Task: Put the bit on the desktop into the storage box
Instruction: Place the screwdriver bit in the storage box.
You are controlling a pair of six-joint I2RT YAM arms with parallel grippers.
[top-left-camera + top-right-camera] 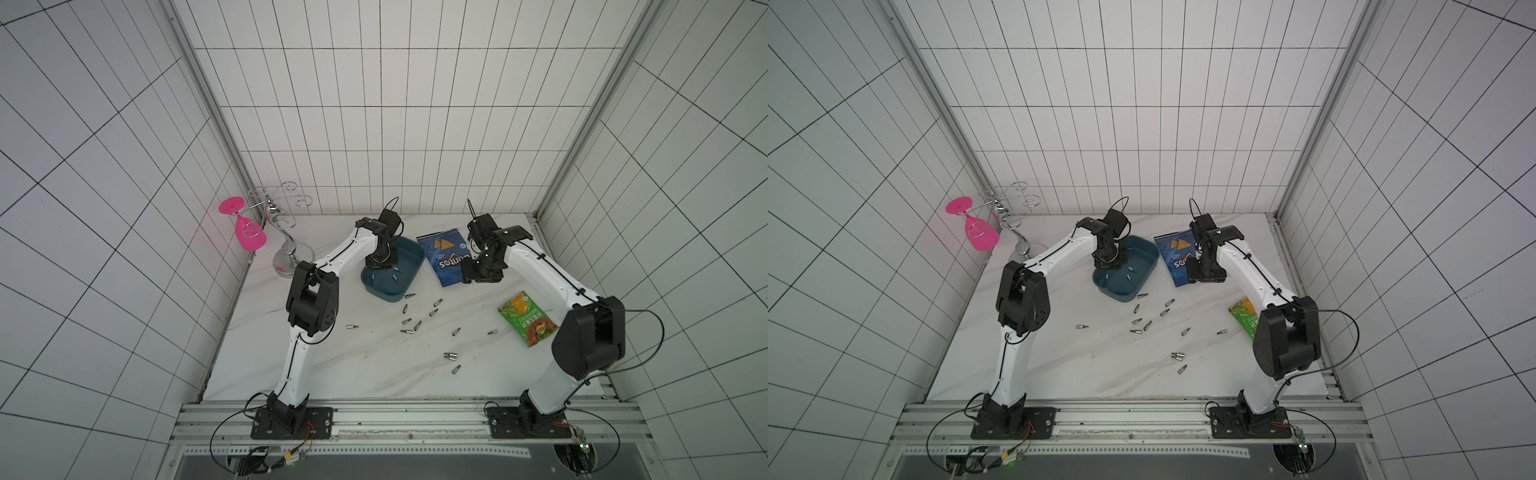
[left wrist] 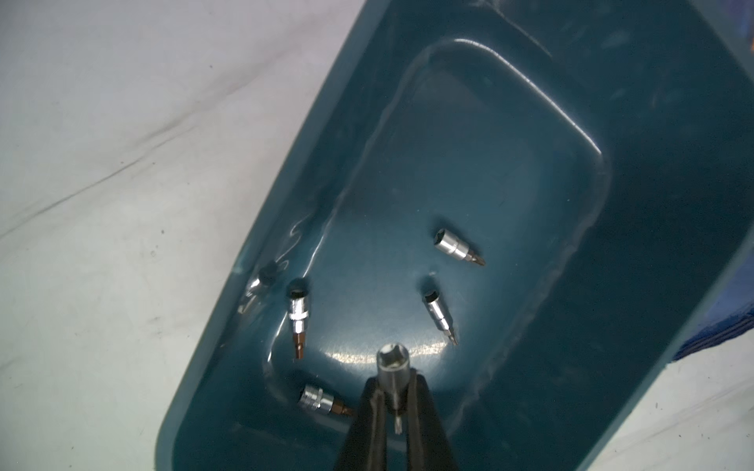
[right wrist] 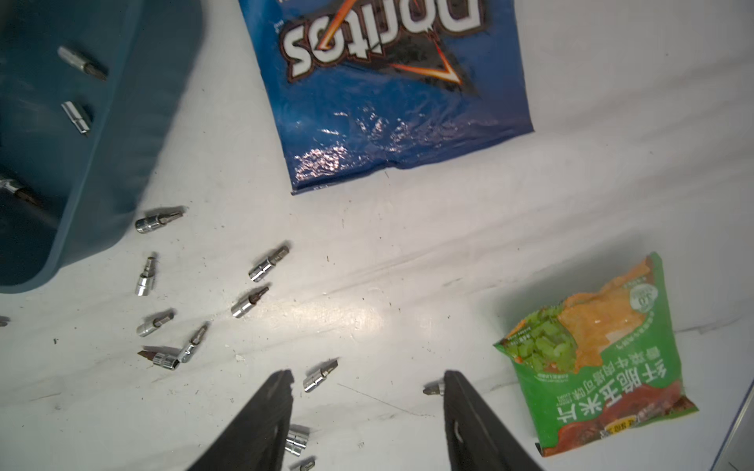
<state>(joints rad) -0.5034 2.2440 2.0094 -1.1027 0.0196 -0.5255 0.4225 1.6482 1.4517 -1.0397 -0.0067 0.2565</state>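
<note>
The storage box's bare bottom between the bits lies below the silver bit. My left gripper needs to go deeper into the storage box (image 1: 415, 254) and release it there.
The dark teal storage box (image 1: 415, 254) (image 1: 1148, 254) stands at the back middle of the white desktop (image 1: 332, 365). My left gripper (image 2: 393, 381) (image 1: 380, 266) hangs over the box's inside, shut on a silver bit (image 2: 392, 371) held socket end outward. Several bits (image 2: 457, 246) lie on the box's floor. More bits (image 1: 417, 325) (image 1: 1147, 325) (image 3: 249, 301) lie scattered on the desktop in front of the box. My right gripper (image 3: 367, 375) (image 1: 482, 279) is open above the desktop with nothing between its fingers; one bit (image 3: 320, 377) lies below, near one finger.
A blue Doritos bag (image 1: 444, 257) (image 3: 387, 102) lies right of the box, partly under my right gripper. A green snack bag (image 1: 527, 318) (image 3: 599, 359) lies at the right. A pink glass (image 1: 245, 232) hangs on a silver rack (image 1: 286, 249) at the back left. Tiled walls close three sides.
</note>
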